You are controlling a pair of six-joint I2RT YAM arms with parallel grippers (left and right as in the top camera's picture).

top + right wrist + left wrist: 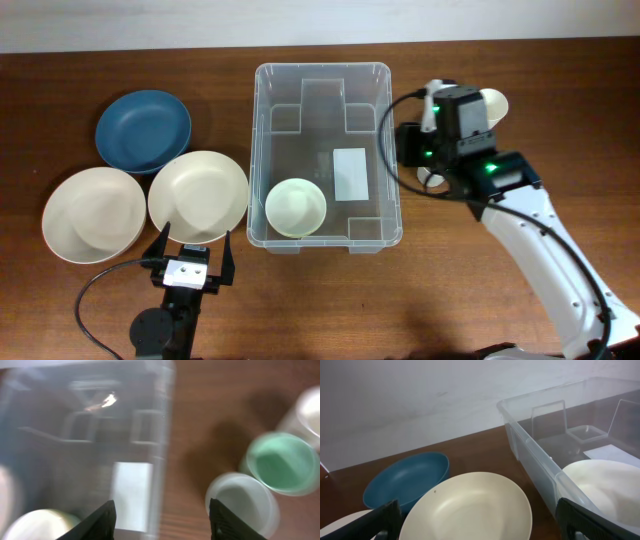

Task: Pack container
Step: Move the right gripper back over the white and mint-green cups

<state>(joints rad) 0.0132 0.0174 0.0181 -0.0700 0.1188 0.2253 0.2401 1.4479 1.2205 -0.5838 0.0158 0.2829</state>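
My right gripper moves down away from the bin onto the pale grey cup's outer side (440, 181) (273, 512) next. The cup stands below and to the right in the overhead view.
The container (325, 150) is a large clear bin in the middle of the table, with a white label (350, 173) on its bottom. One cream bowl (296, 207) lies in its near left corner. My right gripper (420, 150) hovers over the bin's right wall. In the right wrist view, blurred, the right gripper (162, 525) is open with nothing between its fingers. My left gripper (192, 250) is open near the front edge, just in front of a cream bowl (198, 194). In the left wrist view that cream bowl (475, 505) fills the gap of the left gripper (482, 525).
A blue plate (143, 129) and another cream bowl (93, 214) sit left of the bin. Right of it stand a white cup (242, 505), a green cup (280, 462) and a cream cup (492, 102), partly under the right arm.
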